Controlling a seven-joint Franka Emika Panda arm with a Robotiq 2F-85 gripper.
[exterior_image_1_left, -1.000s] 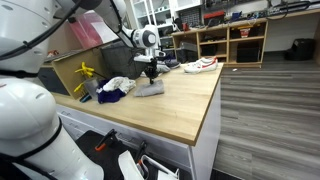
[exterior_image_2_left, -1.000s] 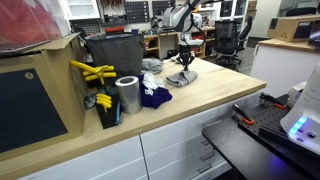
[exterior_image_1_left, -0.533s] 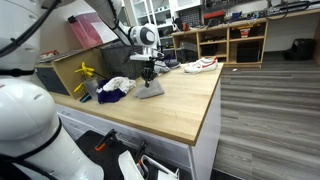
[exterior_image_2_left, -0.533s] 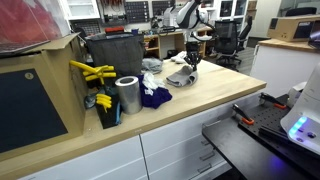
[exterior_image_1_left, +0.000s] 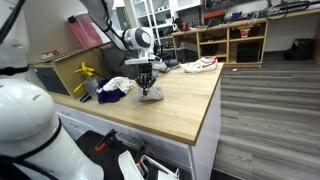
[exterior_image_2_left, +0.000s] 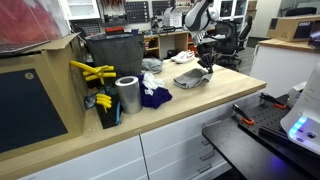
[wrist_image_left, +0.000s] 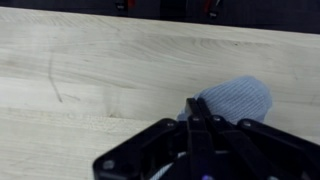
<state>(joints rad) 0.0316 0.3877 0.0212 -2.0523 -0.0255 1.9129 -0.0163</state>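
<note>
The open space on the bare near tabletop lies back from the robot's gripper, so the gripper will next turn and pull the cloth back over it to release the cloth there.
My gripper hangs over the wooden table with its fingers pressed together on a grey knitted cloth. The cloth trails on the tabletop under the fingers. In an exterior view the gripper holds the same cloth by its edge. In the wrist view the shut fingers cover the near part of the blue-grey cloth; the rest of it lies on the wood.
A white cloth and a dark blue cloth lie beside a silver can. Yellow objects, a dark bin and a cardboard box stand behind. A white and red shoe lies at the table's far end.
The gripper has moved across the table away from the white and blue cloths, dragging the grey cloth with it.
</note>
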